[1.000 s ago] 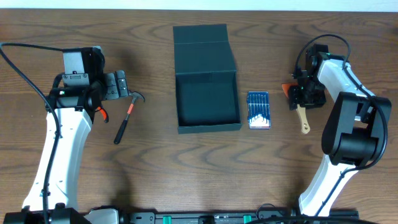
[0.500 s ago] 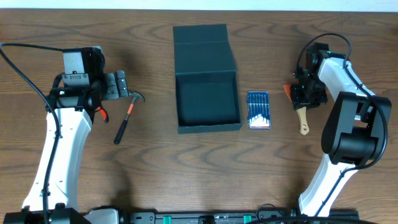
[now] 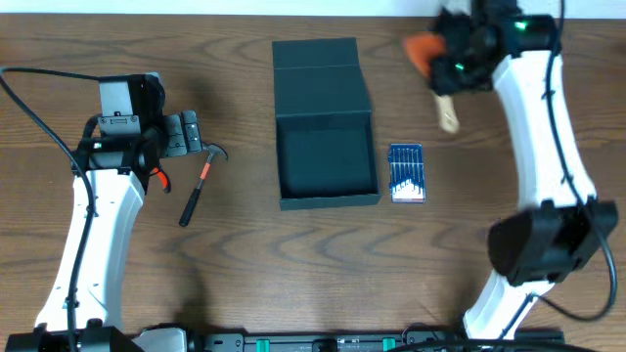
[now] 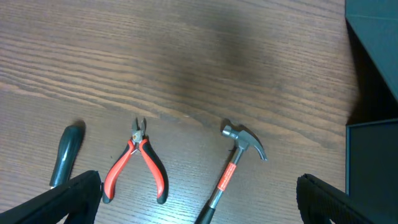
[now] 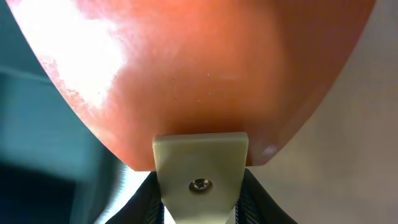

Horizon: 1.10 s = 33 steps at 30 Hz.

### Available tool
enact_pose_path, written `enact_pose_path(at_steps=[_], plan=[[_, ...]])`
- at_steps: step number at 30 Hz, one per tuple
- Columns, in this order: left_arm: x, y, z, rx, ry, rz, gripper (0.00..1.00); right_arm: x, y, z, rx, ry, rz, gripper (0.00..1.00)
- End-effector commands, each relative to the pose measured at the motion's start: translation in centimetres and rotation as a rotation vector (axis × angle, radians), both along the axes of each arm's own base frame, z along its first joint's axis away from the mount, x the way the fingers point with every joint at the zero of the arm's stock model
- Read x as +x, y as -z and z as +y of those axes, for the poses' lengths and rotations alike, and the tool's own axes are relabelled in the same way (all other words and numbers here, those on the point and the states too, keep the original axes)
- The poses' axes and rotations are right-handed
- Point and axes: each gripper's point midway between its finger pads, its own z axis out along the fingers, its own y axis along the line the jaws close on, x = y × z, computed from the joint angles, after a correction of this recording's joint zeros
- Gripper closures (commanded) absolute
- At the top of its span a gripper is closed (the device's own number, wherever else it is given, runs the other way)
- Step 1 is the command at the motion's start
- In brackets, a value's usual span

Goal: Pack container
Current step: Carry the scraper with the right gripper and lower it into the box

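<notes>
The bottom of the container is bare, so the robot needs to swing its right gripper back and to the left in the overhead view, then down over the container to release the scraper.
The dark teal container (image 3: 326, 161) lies open at mid-table, its flap lid (image 3: 320, 76) folded back behind it. My right gripper (image 3: 460, 57) hangs in the air to the right of the lid, shut on a scraper with an orange blade (image 3: 423, 47) and a pale handle (image 3: 447, 112). In the right wrist view the blade (image 5: 186, 74) fills the frame, and the handle (image 5: 200, 180) sits between my right gripper's (image 5: 200, 208) dark fingers (image 5: 144, 200). My left gripper (image 3: 186, 134) (image 4: 199, 205) stands open over the tools at the left.
A hammer (image 3: 199, 181) (image 4: 239, 158) and red-handled pliers (image 4: 138, 163) lie below the left gripper, with a dark green handle (image 4: 65, 155) beside them. A blue case of bits (image 3: 407, 173) lies just right of the container.
My right gripper closed on the scraper's handle, lifted it off the table at the right and carried it back and left toward the container's lid. The left arm stayed still.
</notes>
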Motion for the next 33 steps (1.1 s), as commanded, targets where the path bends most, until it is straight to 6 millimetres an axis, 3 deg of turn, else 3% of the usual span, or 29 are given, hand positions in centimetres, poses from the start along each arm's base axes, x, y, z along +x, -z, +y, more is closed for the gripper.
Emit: enact_pose_path(at_steps=[1,5,8,11,25,30,33], plan=[[0.3,-0.4,0.2,0.005,-0.001,-0.008,0.02,-1.6,-2.7,7.5,0.009,-0.329,-0.097,0.99],[0.3,-0.4,0.2,0.005,-0.001,-0.008,0.02,-4.2,-1.5,14.0,-0.119,-0.735,-0.149,0.99],[0.3,-0.4,0.2,0.005,-0.001,-0.008,0.02,-5.1,0.1,16.9,-0.237,-0.969,-0.180,0.99],[0.3,-0.4,0.2,0.005,-0.001,-0.009,0.02,-5.3,1.7,18.4,-0.302,-1.108,-0.190,0.99],[0.3,-0.4,0.2,0.005,-0.001,-0.009,0.02,-3.8,11.2,17.7,-0.289,-1.258,-0.016,0.99],[0.3,-0.4,0.2,0.005,-0.001,-0.009,0.02,-5.6,14.2,18.0,-0.219,-1.290,0.098,0.99],[0.3,-0.4,0.2,0.005,-0.001,-0.009,0.02,-6.7,15.0,18.3,-0.203,-1.309,0.144,0.99]])
